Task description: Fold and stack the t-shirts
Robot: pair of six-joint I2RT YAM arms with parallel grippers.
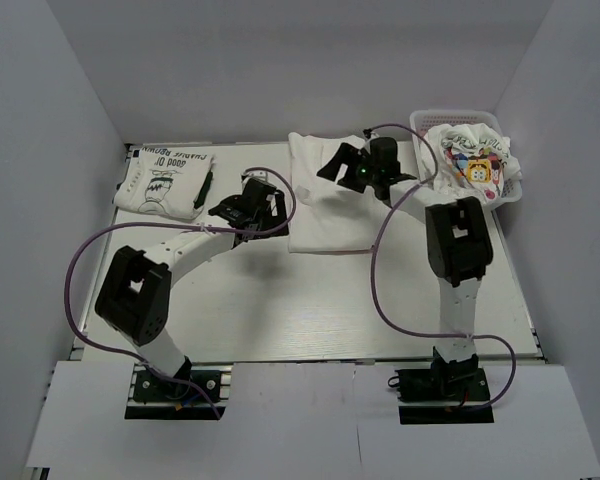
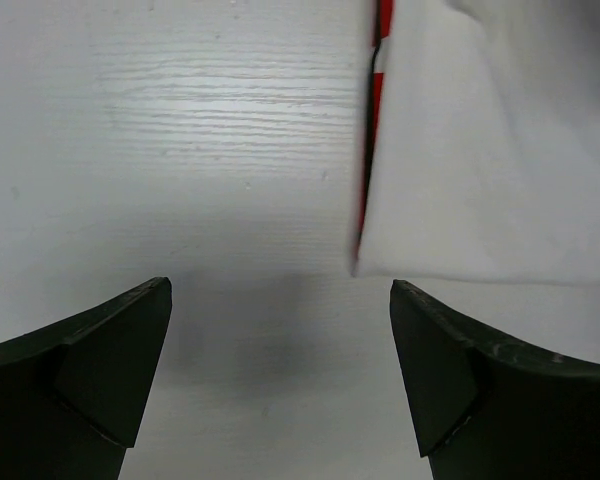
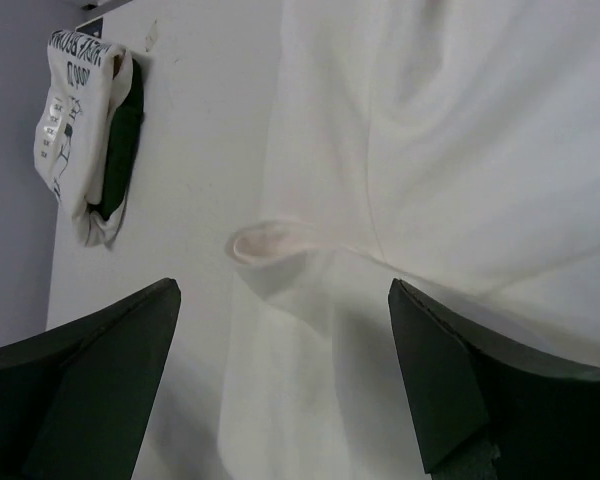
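Note:
My right gripper should go back and down onto the white t-shirt's near corner on the basket's side (image 1: 367, 250), as my left gripper is beside the t-shirt's other near corner.
A white t-shirt (image 1: 325, 215) lies spread at the table's middle back, plain side up. A strip of its red-and-white print (image 2: 375, 120) shows along its left edge. My left gripper (image 1: 263, 205) is open and empty just left of that edge, over bare table (image 2: 280, 285). My right gripper (image 1: 335, 165) is open and empty above the shirt's upper left part, over a curled sleeve fold (image 3: 270, 242). A folded t-shirt with green-black lettering (image 1: 165, 180) lies at the back left, also in the right wrist view (image 3: 80, 120). A crumpled t-shirt with the yellow cartoon print (image 1: 477, 165) lies in the basket.
The white mesh basket (image 1: 460, 115) stands at the back right corner. Grey walls close the table in at left, back and right. Purple cables loop from both arms over the table.

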